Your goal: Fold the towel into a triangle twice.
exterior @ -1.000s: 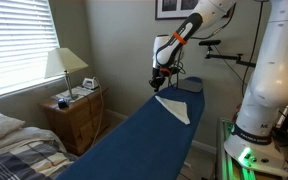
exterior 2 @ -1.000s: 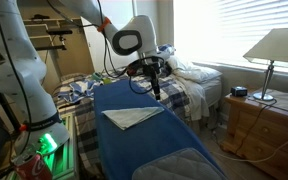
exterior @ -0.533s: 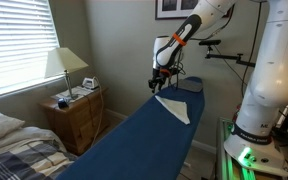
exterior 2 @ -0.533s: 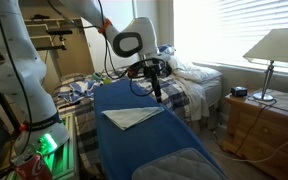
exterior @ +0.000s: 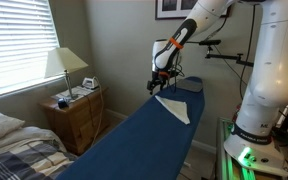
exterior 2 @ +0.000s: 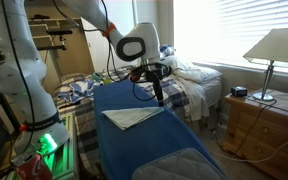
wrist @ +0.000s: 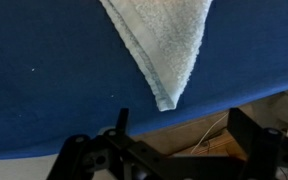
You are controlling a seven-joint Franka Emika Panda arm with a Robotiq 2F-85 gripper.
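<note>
My gripper needs to go down onto the towel's pointed tip [wrist: 165,102] next and close its fingers there, because that narrow tip is in line with the open gap between them.
The white towel [exterior: 174,108] [exterior 2: 132,116] lies folded into a narrow triangle on the blue padded table [exterior: 134,140] [exterior 2: 159,145]. In the wrist view one pointed tip of the towel [wrist: 164,45] faces my gripper [wrist: 182,128], just short of the table's edge. Both exterior views show the gripper [exterior: 156,87] [exterior 2: 157,97] hanging a little above that corner at the table's side. Its jaws stand wide apart with nothing between them, and the towel is not touched.
A grey cushion [exterior: 190,85] [exterior 2: 184,165] sits at one end of the table. A wooden nightstand [exterior: 76,115] with a lamp [exterior: 64,65] and a bed [exterior: 14,145] stand beside it. The robot's white base [exterior: 263,154] and a green-lit box [exterior 2: 46,145] are on the other side.
The jaws have opened, and the gripper has lowered slightly. The towel lies still.
</note>
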